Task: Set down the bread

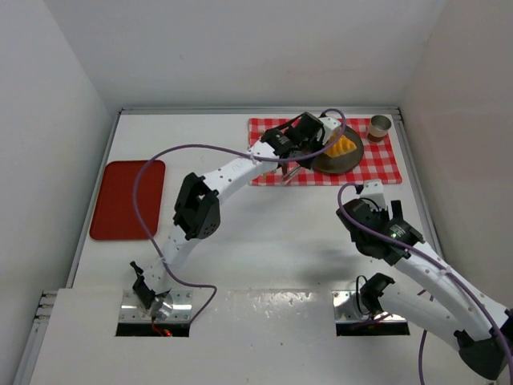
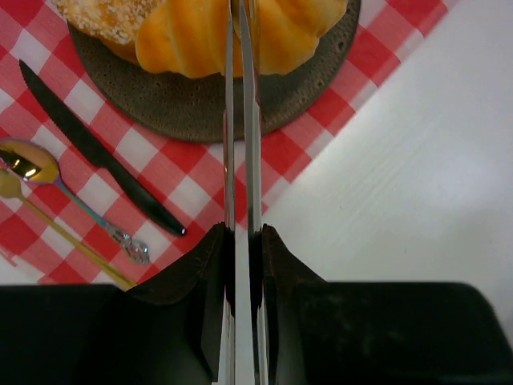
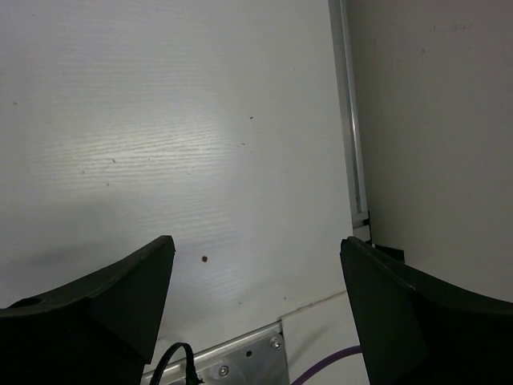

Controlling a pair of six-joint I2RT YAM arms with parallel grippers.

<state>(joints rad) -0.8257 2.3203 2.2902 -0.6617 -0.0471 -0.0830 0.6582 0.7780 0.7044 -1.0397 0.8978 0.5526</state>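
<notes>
My left gripper moves down and back next, then opens the tongs (image 2: 240, 136) to release the bread, since the plate's bare near side lies below it and toward my base.
A golden ridged piece of bread is at a dark round plate (image 1: 353, 157) on the red checkered cloth, and a paler seeded piece (image 2: 92, 16) lies on the plate. My left gripper (image 1: 309, 138) (image 2: 240, 234) is shut on a pair of thin metal tongs (image 2: 240, 136). Their two blades stand nearly together and reach over the golden piece. The tips run past the top edge of the left wrist view, so I cannot tell if they pinch it. My right gripper (image 1: 370, 192) (image 3: 256, 265) is open and empty over bare table.
A black knife (image 2: 96, 152), a spoon (image 2: 72, 200) and a gold utensil (image 2: 64, 237) lie on the checkered cloth (image 1: 272, 172) left of the plate. A cup (image 1: 380, 127) stands at the cloth's far right corner. A red tray (image 1: 127, 199) lies at the left.
</notes>
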